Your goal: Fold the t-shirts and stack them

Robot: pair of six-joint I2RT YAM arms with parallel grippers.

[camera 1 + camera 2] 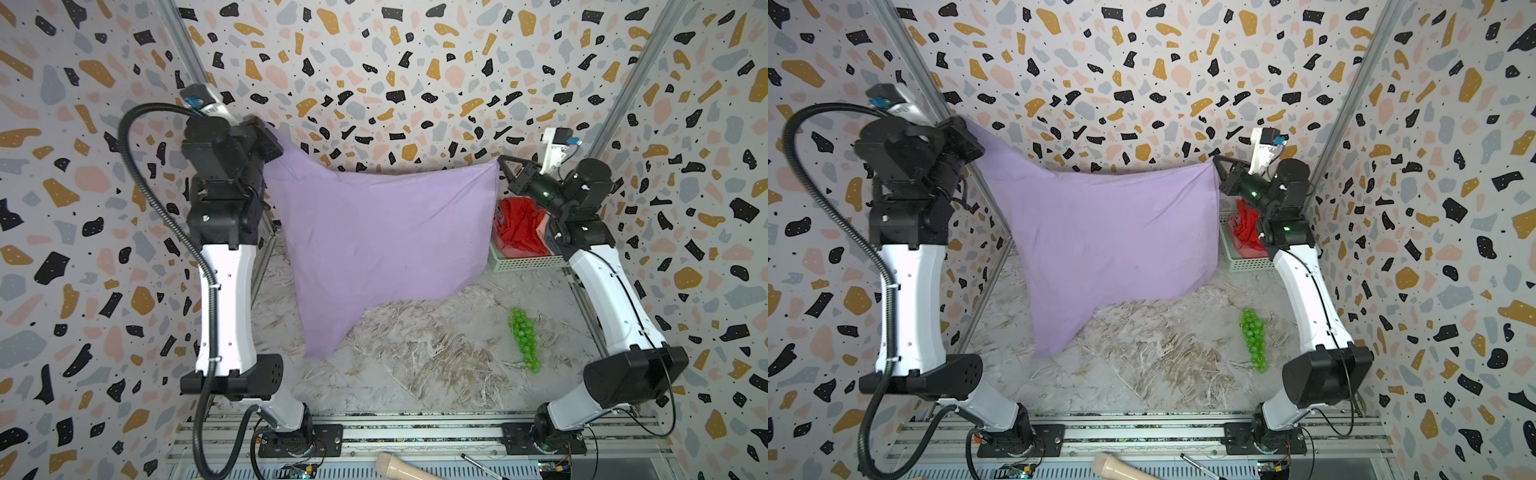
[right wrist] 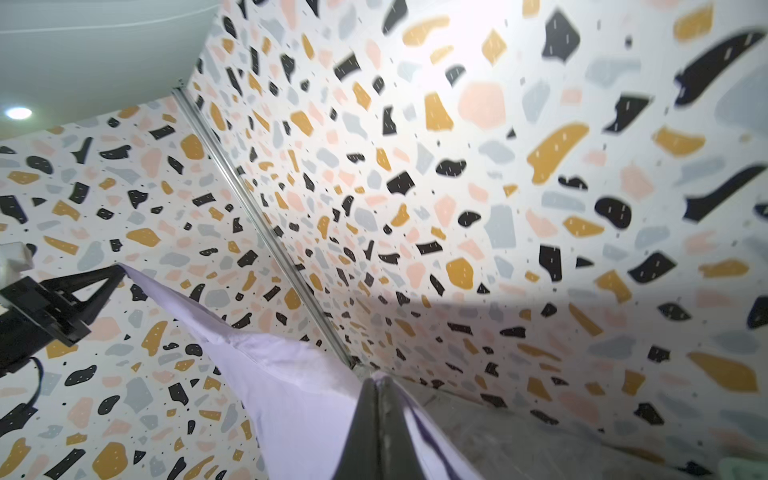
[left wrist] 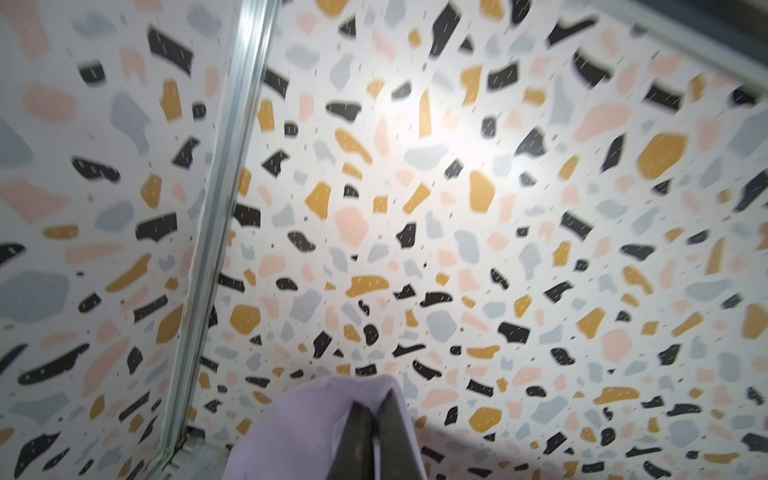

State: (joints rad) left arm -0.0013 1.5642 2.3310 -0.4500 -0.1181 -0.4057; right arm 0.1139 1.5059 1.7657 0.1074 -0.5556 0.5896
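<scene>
The shirt still hangs in midair, so I will move my left gripper down and draw it back over the marbled table (image 1: 283,326) beside the drooping corner next, to release.
The lavender-purple t-shirt (image 1: 374,232) (image 1: 1100,237) hangs spread in the air between both arms, its lowest corner drooping toward the marbled table (image 1: 436,374). My left gripper (image 1: 276,139) (image 1: 971,129) (image 3: 376,399) is shut on the shirt's upper left corner, held higher than the right one. My right gripper (image 1: 500,160) (image 1: 1216,161) (image 2: 376,380) is shut on the upper right corner. The cloth (image 3: 299,432) (image 2: 299,399) wraps round both pairs of fingertips in the wrist views. A bright red t-shirt (image 1: 519,224) (image 1: 1246,224) lies crumpled in the basket, with salmon pink cloth (image 1: 543,230) beside it.
The pale green mesh basket (image 1: 523,262) (image 1: 1250,264) stands at the back right, below my right wrist. A bunch of green plastic grapes (image 1: 524,338) (image 1: 1253,340) lies on the table's right side. Patterned walls close in on three sides. A beige handle (image 1: 399,465) lies on the front rail.
</scene>
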